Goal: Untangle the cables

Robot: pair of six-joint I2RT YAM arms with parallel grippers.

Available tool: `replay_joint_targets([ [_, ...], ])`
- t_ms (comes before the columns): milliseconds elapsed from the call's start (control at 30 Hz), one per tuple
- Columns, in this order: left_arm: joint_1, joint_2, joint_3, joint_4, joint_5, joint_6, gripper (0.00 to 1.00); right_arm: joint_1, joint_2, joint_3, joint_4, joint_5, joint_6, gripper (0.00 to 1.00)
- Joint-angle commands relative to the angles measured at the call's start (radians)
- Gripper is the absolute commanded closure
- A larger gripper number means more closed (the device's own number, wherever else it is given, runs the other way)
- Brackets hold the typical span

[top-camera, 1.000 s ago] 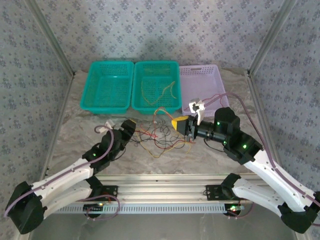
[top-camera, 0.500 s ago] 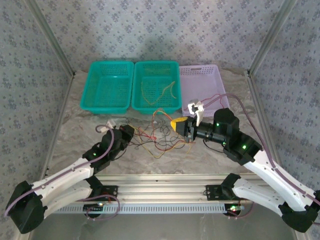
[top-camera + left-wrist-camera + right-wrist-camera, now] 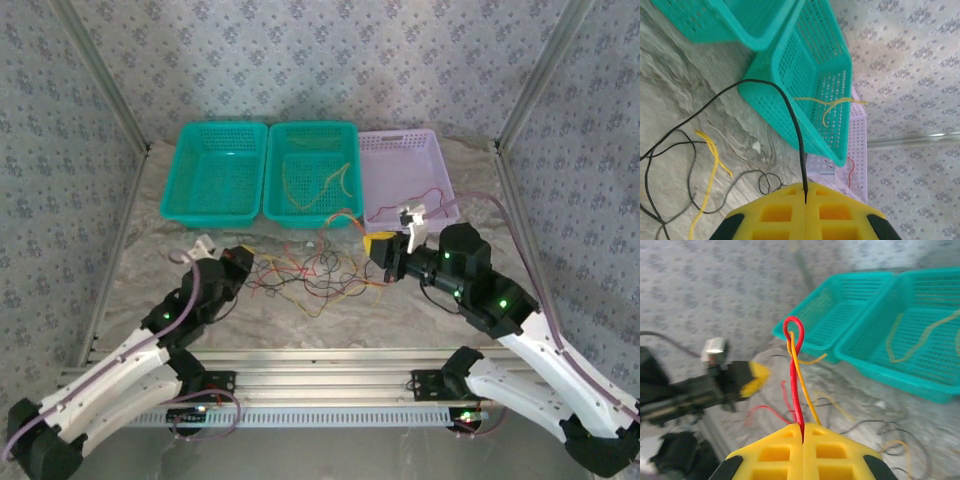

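Note:
The black cable still runs among other cables, so my left gripper should pull it away from the tangle to bare marble beside the gripper and let it go.
A tangle of thin red, yellow and black cables [image 3: 310, 272] lies on the marble table between the two arms. My left gripper [image 3: 240, 262] is at the tangle's left edge; in the left wrist view its yellow pads [image 3: 790, 212] are shut on a black cable [image 3: 790, 107] that arcs up and away over the table. My right gripper [image 3: 378, 245] is at the tangle's right edge. It [image 3: 803, 426] is shut on a red cable [image 3: 794, 347] that loops upward, with a yellow cable [image 3: 802, 377] running beside it.
Two teal baskets [image 3: 215, 172] [image 3: 345, 205] and a lilac basket [image 3: 405, 172] stand in a row behind the tangle. The middle one holds a yellow cable [image 3: 330, 185]. Patterned walls close in the table [image 3: 150, 270] on three sides.
The left gripper has shut on the black cable and drawn back to the left. The right gripper has moved right with its red cable, spreading the tangle.

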Motion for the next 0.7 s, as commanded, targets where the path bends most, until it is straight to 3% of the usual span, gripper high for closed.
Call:
replay_joint_targets([
  [0, 0.076, -0.079, 0.041, -0.173, 0.008, 0.052, 1.00, -0.077, -0.025, -0.029, -0.083, 0.104, 0.010, 1.00],
  [367, 0.378, -0.132, 0.170, -0.370, 0.191, 0.193, 1.00, -0.462, -0.013, -0.096, -0.207, -0.096, 0.126, 1.00],
  [567, 0.471, -0.115, 0.248, -0.431, 0.239, 0.295, 1.00, -0.536, -0.070, -0.071, -0.272, -0.103, 0.092, 1.00],
  [667, 0.481, -0.063, 0.263, -0.425, 0.300, 0.334, 1.00, -0.556, -0.114, -0.076, -0.223, -0.149, 0.101, 1.00],
])
